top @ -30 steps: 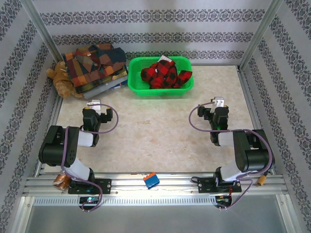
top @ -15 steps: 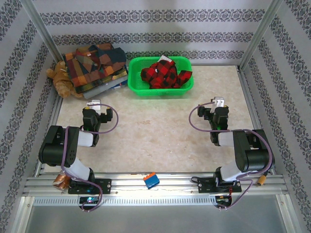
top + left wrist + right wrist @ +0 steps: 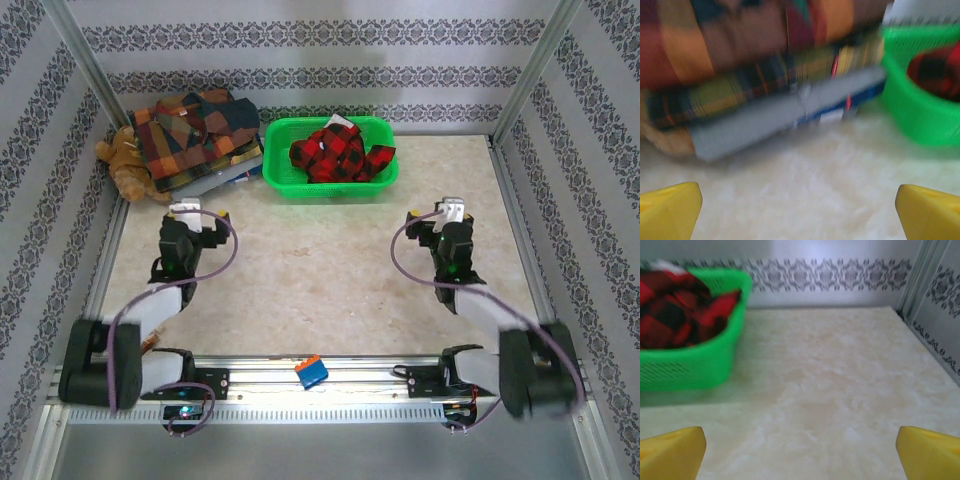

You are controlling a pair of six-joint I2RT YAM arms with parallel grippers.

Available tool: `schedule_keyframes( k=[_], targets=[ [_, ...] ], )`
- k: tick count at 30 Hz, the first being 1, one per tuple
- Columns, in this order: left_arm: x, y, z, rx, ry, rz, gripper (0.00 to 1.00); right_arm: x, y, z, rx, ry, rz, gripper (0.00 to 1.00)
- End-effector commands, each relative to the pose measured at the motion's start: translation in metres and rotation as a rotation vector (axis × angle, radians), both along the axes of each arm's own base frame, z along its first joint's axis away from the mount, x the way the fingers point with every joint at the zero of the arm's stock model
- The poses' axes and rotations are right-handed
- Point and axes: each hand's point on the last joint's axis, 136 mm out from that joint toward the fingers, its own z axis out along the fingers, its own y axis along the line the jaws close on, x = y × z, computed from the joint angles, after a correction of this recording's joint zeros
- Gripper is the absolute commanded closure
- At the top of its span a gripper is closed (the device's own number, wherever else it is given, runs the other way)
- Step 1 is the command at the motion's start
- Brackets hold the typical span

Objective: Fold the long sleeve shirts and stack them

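The crumpled check shirt lies outward of my right gripper inside the green basket [image 3: 330, 186], so I will swing over the basket's rim and tilt down onto the shirt's middle folds.
A red-and-black check shirt [image 3: 338, 152] lies crumpled in the green basket [image 3: 330, 186] at the back centre. To its left sits a stack of folded patchwork plaid shirts [image 3: 195, 135]. My left gripper [image 3: 190, 212] hovers over bare table in front of that stack, open and holding nothing. In the blurred left wrist view, the stack [image 3: 740, 50] is ahead, the basket [image 3: 910, 115] at right, and the yellow fingertips [image 3: 670, 210] stand wide apart. My right gripper [image 3: 445, 213] is open and empty too, right of the basket [image 3: 690, 370] holding the red shirt [image 3: 675, 305].
A brown teddy bear [image 3: 125, 165] lies against the left side of the plaid stack. A small blue and orange object [image 3: 311, 371] sits on the front rail. Patterned walls and metal posts close in the table [image 3: 320, 270] on three sides.
Both grippers have risen a little. The grippers moved slightly toward the back. Shirts and basket have not moved.
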Motion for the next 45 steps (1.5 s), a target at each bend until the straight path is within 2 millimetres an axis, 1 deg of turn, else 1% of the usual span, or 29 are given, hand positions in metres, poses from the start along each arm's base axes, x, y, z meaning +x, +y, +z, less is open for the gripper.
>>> schedule_keyframes(
  k=[1,2,4,5,6,7,8,10,12,15,17,19,21,23,24,26,30,32,35,39,42,45],
  targets=[
    [-0.028,-0.014,0.036,-0.146,0.059,-0.014,0.00,-0.036,-0.002,0.004,0.075,0.105,-0.048,0.02],
    [-0.037,-0.020,0.049,-0.201,0.052,-0.027,0.00,-0.049,-0.001,0.016,0.107,0.096,-0.054,0.02],
    [-0.051,-0.032,0.068,-0.281,0.063,-0.067,0.00,-0.062,0.001,0.030,0.168,0.089,-0.058,0.02],
    [-0.057,-0.039,0.075,-0.313,0.088,-0.085,0.00,-0.067,0.005,0.039,0.204,0.093,-0.041,0.02],
    [-0.060,-0.046,0.077,-0.331,0.129,-0.109,0.00,-0.069,0.009,0.045,0.224,0.111,-0.016,0.02],
    [-0.062,-0.054,0.076,-0.343,0.190,-0.139,0.00,-0.068,0.018,0.051,0.242,0.145,0.022,0.02],
    [-0.061,-0.062,0.080,-0.351,0.253,-0.164,0.00,-0.063,0.029,0.055,0.258,0.193,0.072,0.02],
    [-0.056,-0.077,0.082,-0.346,0.387,-0.213,0.00,-0.047,0.052,0.064,0.295,0.296,0.161,0.02],
    [-0.044,-0.092,0.084,-0.326,0.507,-0.246,0.00,-0.021,0.076,0.077,0.358,0.391,0.225,0.02],
    [-0.019,-0.118,0.099,-0.323,0.582,-0.316,0.00,0.024,0.117,0.094,0.435,0.452,0.325,0.02],
    [-0.005,-0.139,0.107,-0.322,0.587,-0.380,0.00,0.055,0.143,0.094,0.454,0.493,0.360,0.02],
    [0.004,-0.157,0.112,-0.316,0.591,-0.425,0.00,0.083,0.168,0.087,0.473,0.547,0.395,0.04],
    [0.010,-0.173,0.108,-0.322,0.621,-0.452,0.00,0.108,0.196,0.081,0.487,0.582,0.439,0.05],
    [0.011,-0.181,0.103,-0.319,0.653,-0.461,0.00,0.126,0.218,0.071,0.496,0.623,0.468,0.07],
    [0.008,-0.185,0.099,-0.317,0.673,-0.465,0.00,0.134,0.227,0.064,0.495,0.647,0.476,0.09],
    [0.003,-0.188,0.095,-0.324,0.694,-0.471,0.00,0.147,0.240,0.050,0.479,0.679,0.479,0.11],
    [-0.015,-0.186,0.090,-0.337,0.706,-0.474,0.00,0.171,0.243,0.016,0.444,0.702,0.412,0.16],
    [-0.027,-0.181,0.086,-0.336,0.722,-0.467,0.00,0.180,0.239,0.000,0.413,0.710,0.376,0.19],
    [-0.045,-0.173,0.081,-0.327,0.741,-0.458,0.00,0.190,0.235,-0.018,0.364,0.712,0.339,0.24],
    [-0.066,-0.158,0.078,-0.302,0.747,-0.420,0.00,0.199,0.233,-0.030,0.276,0.694,0.315,0.27],
    [-0.075,-0.149,0.077,-0.289,0.741,-0.389,0.01,0.206,0.235,-0.041,0.263,0.699,0.311,0.30],
    [-0.079,-0.143,0.079,-0.287,0.725,-0.369,0.00,0.212,0.238,-0.050,0.250,0.698,0.308,0.34]
  ],
)
